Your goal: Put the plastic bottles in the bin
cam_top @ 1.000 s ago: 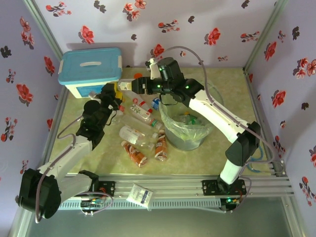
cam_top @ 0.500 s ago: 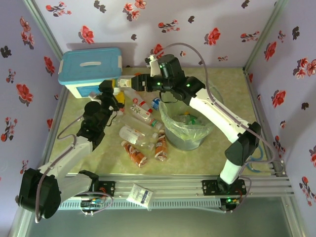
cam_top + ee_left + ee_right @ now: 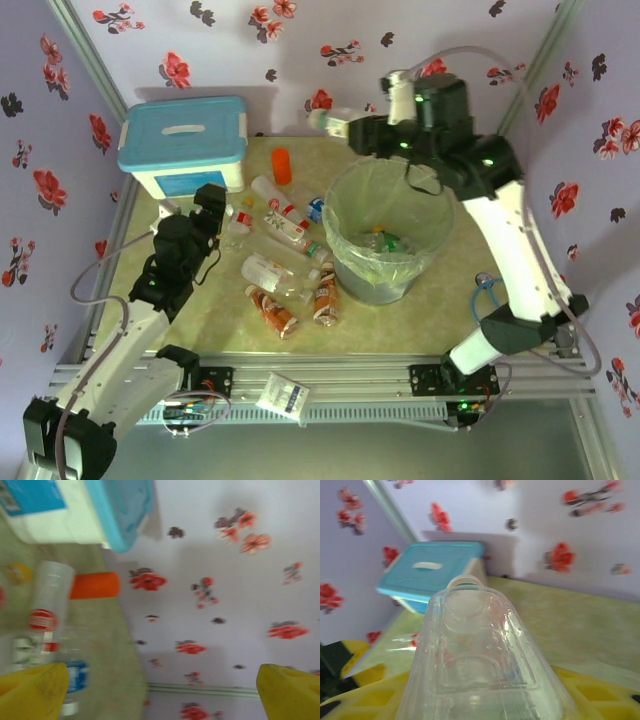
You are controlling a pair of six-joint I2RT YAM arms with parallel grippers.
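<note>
The bottle still hangs beyond the bin's rim. Next, my right gripper moves back and down into the grey bin's opening (image 3: 385,225), tilting downward, to release the bottle.
My right gripper (image 3: 352,130) is shut on a clear plastic bottle (image 3: 328,120), held high just beyond the far-left rim of the grey bin (image 3: 352,265). In the right wrist view that bottle (image 3: 480,660) lies lengthwise between my yellow fingers (image 3: 600,690). The bin has a pale green liner, and bottles (image 3: 383,240) lie inside it. Several more bottles lie on the table left of the bin, among them one (image 3: 270,270) near its side and one (image 3: 268,190) farther back. My left gripper (image 3: 212,200) hangs open and empty left of them; its fingertips (image 3: 30,690) stand far apart.
A white box with a blue lid (image 3: 183,140) stands at the back left. A short orange cylinder (image 3: 282,165) stands beside it, seen lying sideways (image 3: 95,585) in the blurred left wrist view. Flowered walls close the back and sides.
My left gripper has opened and drawn back toward the near left. The right arm has swung right and up with the clear bottle, from beside the box to the bin's far rim.
</note>
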